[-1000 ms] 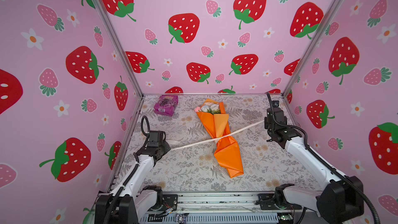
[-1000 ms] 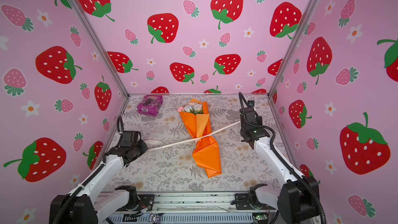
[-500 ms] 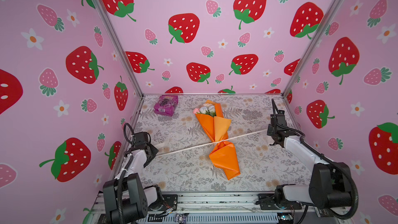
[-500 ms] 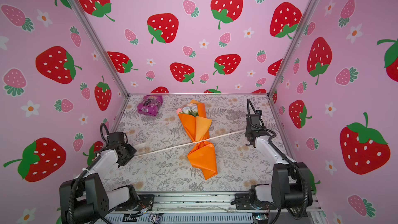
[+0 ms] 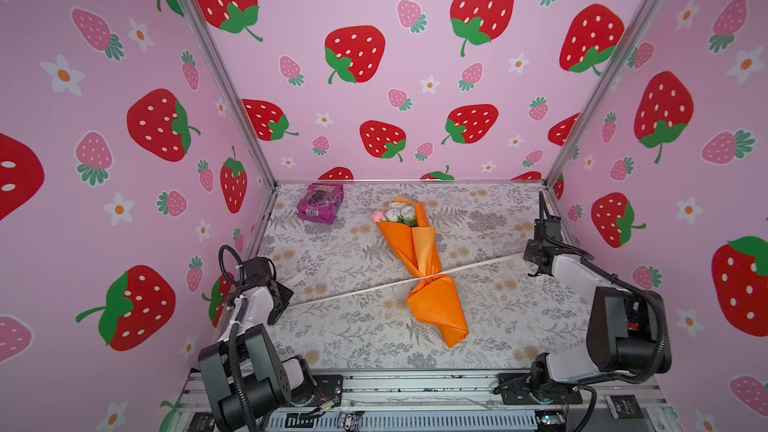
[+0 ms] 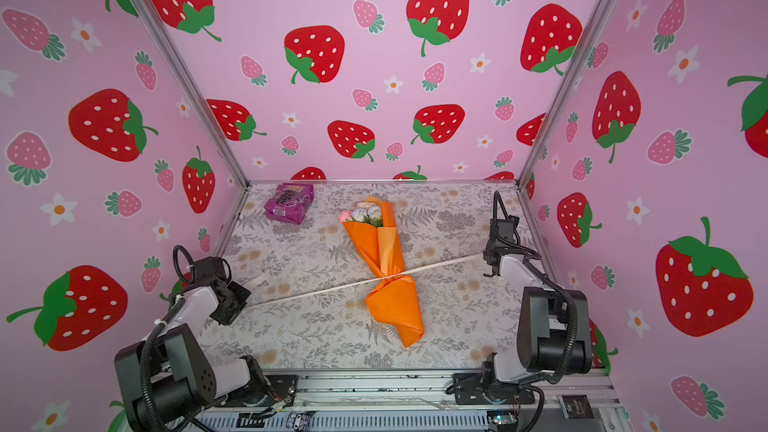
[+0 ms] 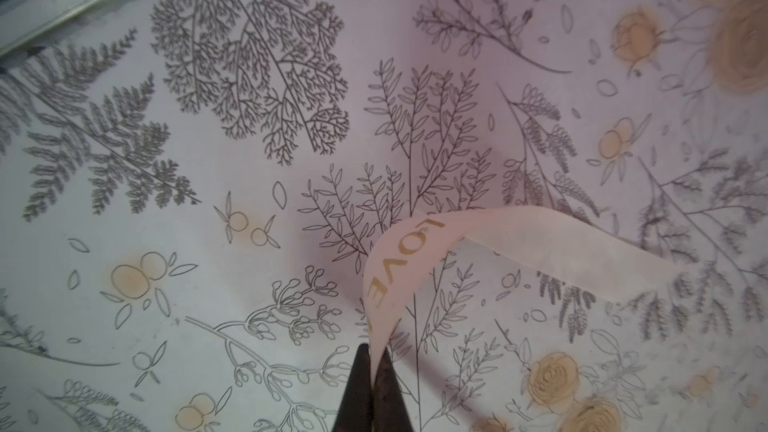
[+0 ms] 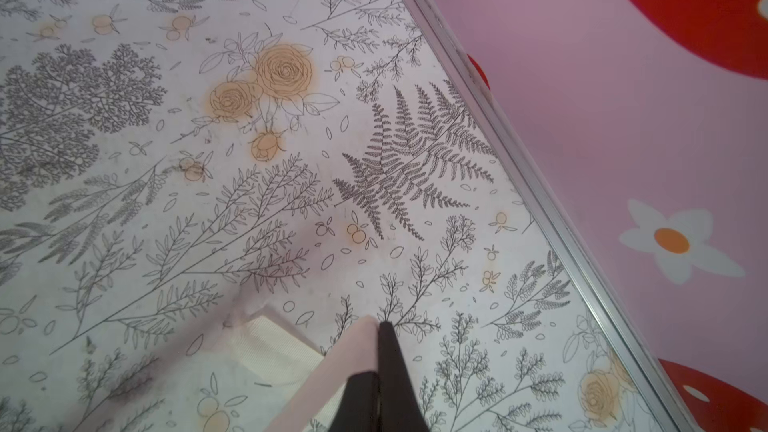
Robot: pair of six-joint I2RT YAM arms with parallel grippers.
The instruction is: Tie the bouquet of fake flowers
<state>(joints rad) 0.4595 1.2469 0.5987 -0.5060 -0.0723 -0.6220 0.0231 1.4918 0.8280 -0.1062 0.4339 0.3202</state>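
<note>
My right gripper will next move slightly outward, toward the wall beside it, then free the ribbon above the tabletop, since the wrapping's narrow part is pinched tight.
The bouquet of fake flowers (image 5: 422,251) (image 6: 384,251) lies mid-table in both top views, wrapped in orange paper, its pink and white heads toward the back wall. A cream ribbon (image 5: 353,293) (image 6: 324,292) runs taut across the table and pinches the wrapping at its narrow waist. My left gripper (image 5: 289,299) (image 7: 376,357) is shut on the ribbon (image 7: 399,259) printed "LOVE", at the table's left side. My right gripper (image 5: 528,258) (image 8: 380,338) is shut on the ribbon's (image 8: 332,371) other end near the right wall. A loose ribbon tail (image 8: 270,347) lies on the table.
A purple snack packet (image 5: 320,203) (image 6: 289,202) lies at the back left corner. Strawberry-print walls with metal frame rails (image 8: 519,168) close in the table on three sides. The arm bases (image 5: 249,384) stand along the front edge.
Both arms have drawn back toward their sides, the left gripper going outward to the left. The ribbon is pulled straighter and tighter, and the wrapping is cinched at the waist.
</note>
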